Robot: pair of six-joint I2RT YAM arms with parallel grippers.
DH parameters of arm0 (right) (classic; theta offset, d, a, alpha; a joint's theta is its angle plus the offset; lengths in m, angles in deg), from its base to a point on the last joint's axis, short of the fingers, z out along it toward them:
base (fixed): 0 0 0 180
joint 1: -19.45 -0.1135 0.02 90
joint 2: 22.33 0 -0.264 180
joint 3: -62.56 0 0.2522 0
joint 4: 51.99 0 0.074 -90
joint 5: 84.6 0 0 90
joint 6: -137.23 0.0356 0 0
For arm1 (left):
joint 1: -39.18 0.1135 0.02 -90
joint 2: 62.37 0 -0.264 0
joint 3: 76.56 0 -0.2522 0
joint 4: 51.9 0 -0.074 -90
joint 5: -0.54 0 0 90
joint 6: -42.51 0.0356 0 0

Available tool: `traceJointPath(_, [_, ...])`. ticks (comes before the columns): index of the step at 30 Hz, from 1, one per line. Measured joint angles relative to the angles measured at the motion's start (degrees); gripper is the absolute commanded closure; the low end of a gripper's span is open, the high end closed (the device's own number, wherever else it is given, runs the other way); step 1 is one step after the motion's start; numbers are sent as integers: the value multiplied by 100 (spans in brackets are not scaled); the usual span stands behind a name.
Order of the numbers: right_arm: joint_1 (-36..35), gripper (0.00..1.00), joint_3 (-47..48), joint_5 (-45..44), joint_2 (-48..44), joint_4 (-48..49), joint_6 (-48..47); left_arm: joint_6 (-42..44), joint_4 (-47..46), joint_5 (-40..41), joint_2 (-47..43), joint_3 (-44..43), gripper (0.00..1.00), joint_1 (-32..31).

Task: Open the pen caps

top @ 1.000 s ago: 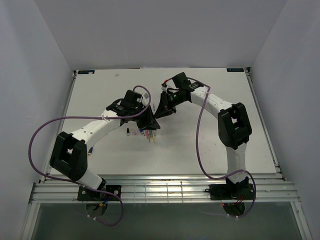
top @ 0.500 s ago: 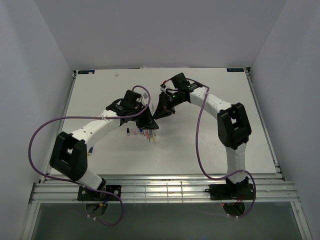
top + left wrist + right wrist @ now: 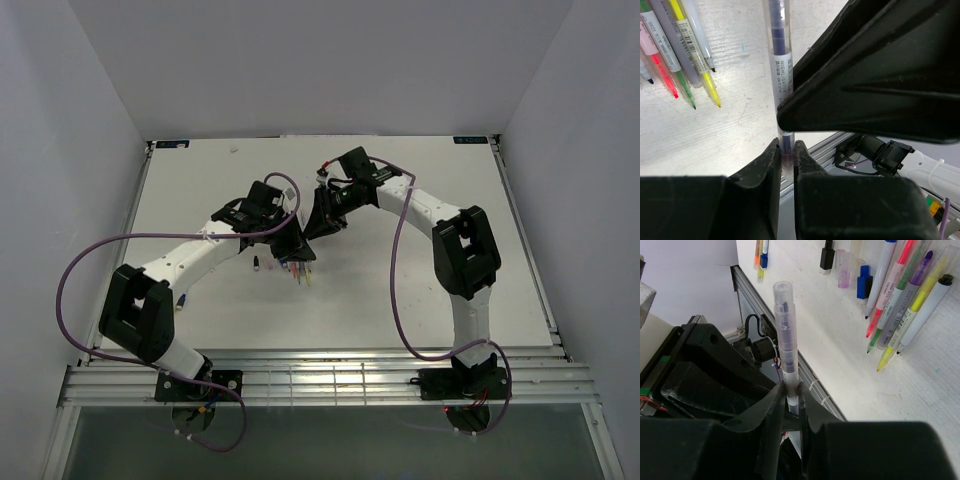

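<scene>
The spot beside the black cap is below my left gripper and to its left in the top view, so I will move my left gripper across and down next to release there.
Both grippers are shut on one purple highlighter pen, held in the air between them above the table. My left gripper pinches one end of it. My right gripper pinches the barrel near its middle, and the pen stands up from its jaws with its clear tail end at the top. In the top view the left gripper and right gripper meet nose to nose. Loose caps lie on the table: black, clear pink and blue.
Several uncapped pens lie side by side on the white table; they also show in the left wrist view and under the grippers in the top view. The table's metal front rail is near.
The right gripper has shifted slightly left, closer onto the left gripper. Both stay shut on the same pen. The pens on the table have not moved.
</scene>
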Motion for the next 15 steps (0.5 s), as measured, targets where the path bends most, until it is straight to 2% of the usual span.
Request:
traceJointPath(2, [-22, 85, 0, -11, 31, 4, -2, 11, 55, 22, -11, 0, 100, 4])
traceJointPath(3, [-31, 91, 0, -7, 57, 9, 4, 13, 92, 37, -13, 0, 100, 7])
traceJointPath(4, [-44, 92, 0, -4, 83, 20, 4, 15, 127, 59, -13, 0, 100, 7])
traceJointPath(10, [-105, 92, 22, -11, 173, 74, 35, 20, 208, 153, -48, 74, 100, 13])
traceJointPath(15, [-140, 92, 479, 42, 498, -96, 203, 13, -2, 369, -297, 350, 100, 66])
